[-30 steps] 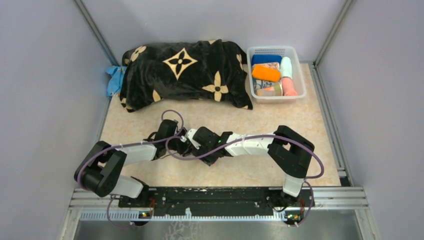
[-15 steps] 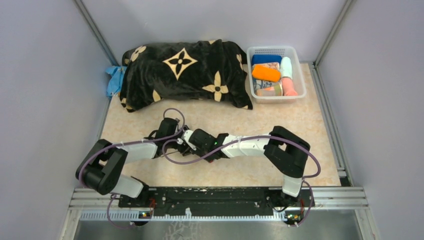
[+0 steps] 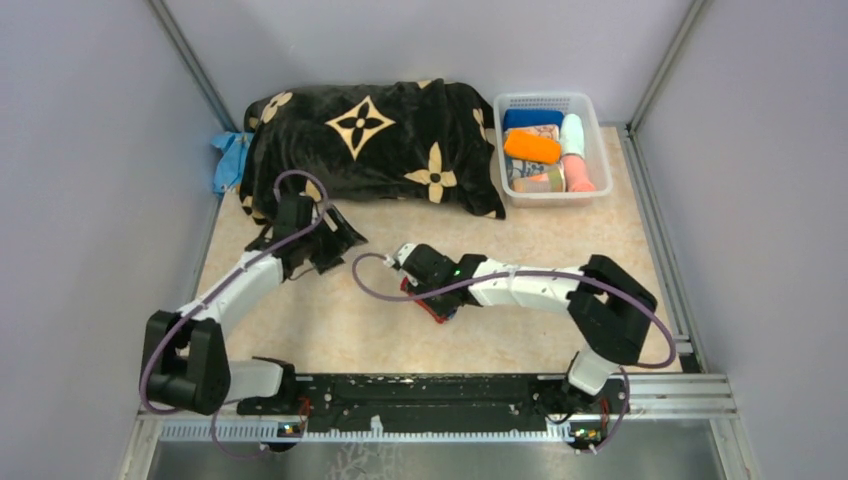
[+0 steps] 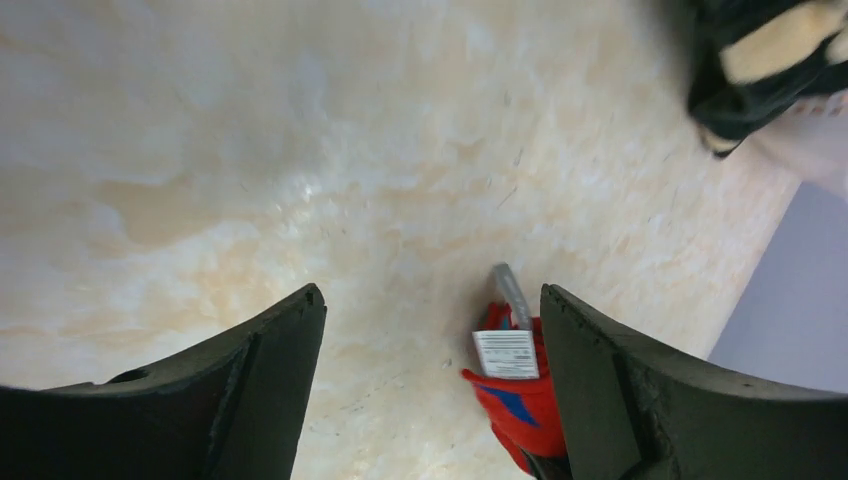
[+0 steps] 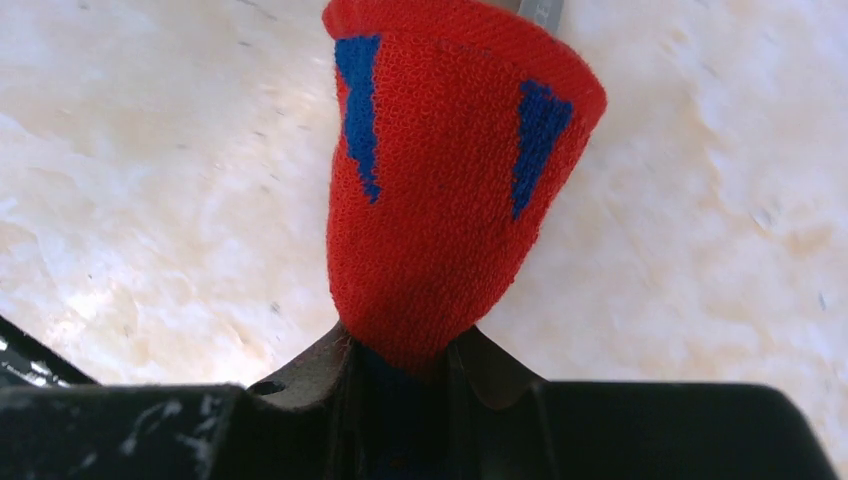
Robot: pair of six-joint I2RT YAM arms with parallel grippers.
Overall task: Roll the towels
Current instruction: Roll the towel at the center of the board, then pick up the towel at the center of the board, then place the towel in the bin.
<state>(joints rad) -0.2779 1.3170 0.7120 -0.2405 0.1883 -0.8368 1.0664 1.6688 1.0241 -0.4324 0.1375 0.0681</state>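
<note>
The right gripper lifts the rolled red towel outward into the near end [image 3: 537, 181] of the white basket of rolled towels next and releases it, as the basket lies outward.
A rolled red towel with blue marks [image 5: 450, 180] is held up above the beige table, pinched between the jaws of my right gripper [image 5: 405, 350]. From above, that red towel [image 3: 437, 310] peeks out under the right gripper [image 3: 425, 290] at mid-table. My left gripper [image 3: 328, 250] hangs open near the blanket's front edge, to the left of the towel. In its own view the left gripper [image 4: 430, 330] holds nothing; the red towel [image 4: 520, 400] and its white tag [image 4: 505, 353] show beside the right finger [image 4: 600, 380]. A light blue towel [image 3: 230, 160] sticks out left of the blanket.
A big black blanket with cream flowers [image 3: 370, 150] covers the back of the table. A white plastic basket [image 3: 590, 100] at the back right holds several rolled towels, among them an orange one [image 3: 532, 147] and a pink one [image 3: 578, 175]. Grey walls close in both sides.
My left gripper has opened and swung back and left, away from the towel toward the blanket. My right gripper has closed on the red towel and shifted slightly right.
</note>
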